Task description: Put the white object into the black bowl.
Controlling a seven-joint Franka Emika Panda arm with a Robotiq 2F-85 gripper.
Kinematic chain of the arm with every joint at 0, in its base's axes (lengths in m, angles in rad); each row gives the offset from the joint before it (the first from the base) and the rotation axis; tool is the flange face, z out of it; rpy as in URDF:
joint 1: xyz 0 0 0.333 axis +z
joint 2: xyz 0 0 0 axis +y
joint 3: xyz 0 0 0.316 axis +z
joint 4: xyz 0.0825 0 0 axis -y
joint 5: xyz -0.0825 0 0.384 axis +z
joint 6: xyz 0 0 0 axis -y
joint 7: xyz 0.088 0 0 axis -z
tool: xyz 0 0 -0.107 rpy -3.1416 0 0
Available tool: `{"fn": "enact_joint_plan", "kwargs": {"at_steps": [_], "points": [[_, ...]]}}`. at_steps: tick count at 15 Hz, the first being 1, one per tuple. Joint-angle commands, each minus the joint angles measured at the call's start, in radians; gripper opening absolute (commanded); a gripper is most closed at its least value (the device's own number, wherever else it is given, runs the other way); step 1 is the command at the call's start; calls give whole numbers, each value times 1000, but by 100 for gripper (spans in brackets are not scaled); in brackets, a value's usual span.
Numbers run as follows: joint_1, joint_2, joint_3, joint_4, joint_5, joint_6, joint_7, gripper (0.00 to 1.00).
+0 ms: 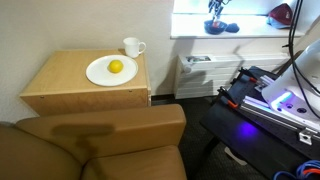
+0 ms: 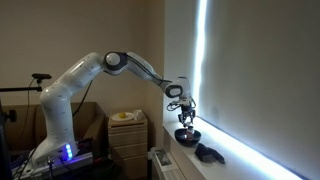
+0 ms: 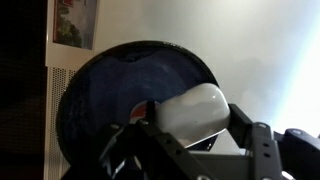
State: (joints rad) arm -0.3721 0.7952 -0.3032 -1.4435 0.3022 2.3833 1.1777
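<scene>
My gripper will next lower into the black bowl (image 2: 186, 135) to free the white rounded object inside the bowl's rim, as it still hangs above the bowl's opening.
In the wrist view my gripper (image 3: 190, 125) is shut on a white rounded object (image 3: 192, 108), held just above the black bowl (image 3: 110, 90), a round dark bowl with a bluish tint. In an exterior view the arm reaches out to the windowsill and the gripper (image 2: 186, 112) hangs right over the bowl (image 2: 186, 135). In an exterior view the gripper (image 1: 216, 12) shows small over the bowl (image 1: 216, 27) on the sill, and the white object cannot be made out there.
A dark object (image 2: 208, 153) lies on the sill beside the bowl. A wooden cabinet (image 1: 60, 90) carries a white plate (image 1: 98, 72) with a yellow fruit (image 1: 115, 67) and a white mug (image 1: 132, 46). A brown sofa (image 1: 100, 140) fills the foreground, and a radiator (image 1: 205, 75) stands under the window.
</scene>
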Motion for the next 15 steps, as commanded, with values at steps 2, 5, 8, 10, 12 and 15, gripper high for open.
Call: {"fn": "enact_joint_plan", "kwargs": {"at_steps": [2,5,8,10,12,15], "points": [[-13,-1,24,-22,8,-43,-16,45],[0,18,27,-30,12,-37,9,45],[4,31,19,-16,-1,-34,13,70],[5,32,19,-15,-1,-33,13,45],[18,50,6,-11,-15,-20,31,45],[27,74,5,-5,-23,-21,47,45]]}}
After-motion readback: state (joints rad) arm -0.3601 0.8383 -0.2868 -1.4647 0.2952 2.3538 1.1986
